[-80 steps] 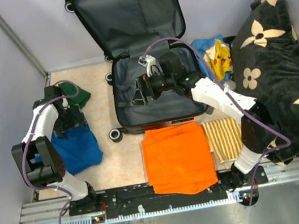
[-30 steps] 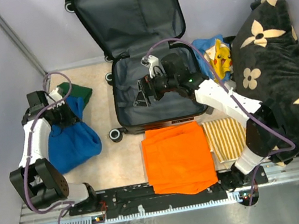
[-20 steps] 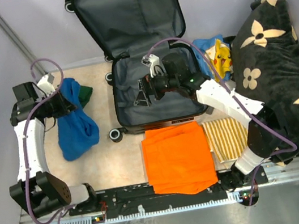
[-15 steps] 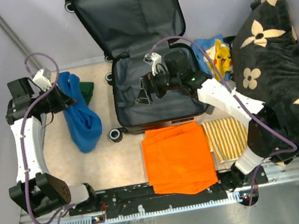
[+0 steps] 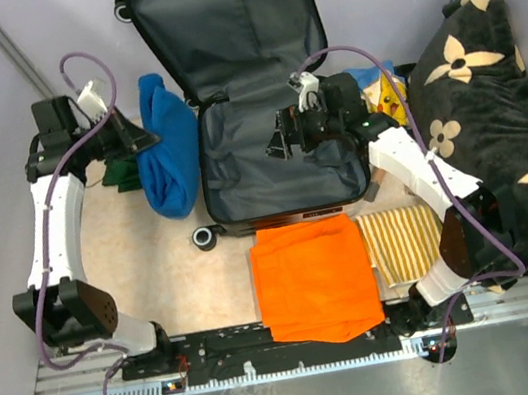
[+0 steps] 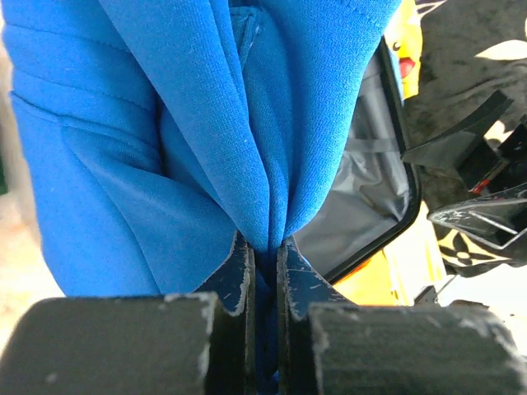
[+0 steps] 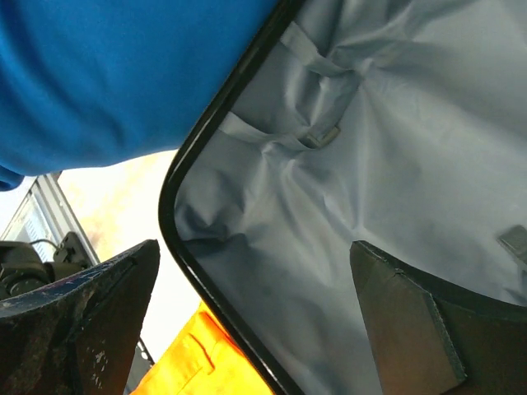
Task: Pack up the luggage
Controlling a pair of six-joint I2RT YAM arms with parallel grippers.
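Note:
I will carry the blue garment (image 5: 170,147) to the right in the top view with my left gripper, then lower it onto the luggage's grey-lined base and release it, since that base is empty.
The luggage (image 5: 240,176) lies open on the floor, its grey-lined base towards me and its lid (image 5: 225,22) leaning on the back wall. My left gripper (image 5: 137,137) is shut on a blue garment (image 5: 170,147), which hangs folded just left of the luggage's left rim. In the left wrist view the blue cloth (image 6: 165,123) is pinched between the fingers of that gripper (image 6: 265,247), with the grey lining (image 6: 362,206) behind. My right gripper (image 5: 285,143) hovers open over the base; its wrist view shows the lining (image 7: 370,164) between the wide fingers of the gripper (image 7: 255,255).
An orange garment (image 5: 313,280) and a yellow striped cloth (image 5: 397,244) lie in front of the luggage. A yellow plush (image 5: 389,95) and a big black flowered cushion (image 5: 489,119) sit at the right. A green garment (image 5: 118,171) lies at the left under the arm. Grey walls close in.
My left arm lifted the blue garment off the floor and carried it up and right to the luggage's left rim. My right gripper shifted right inside the luggage, still open.

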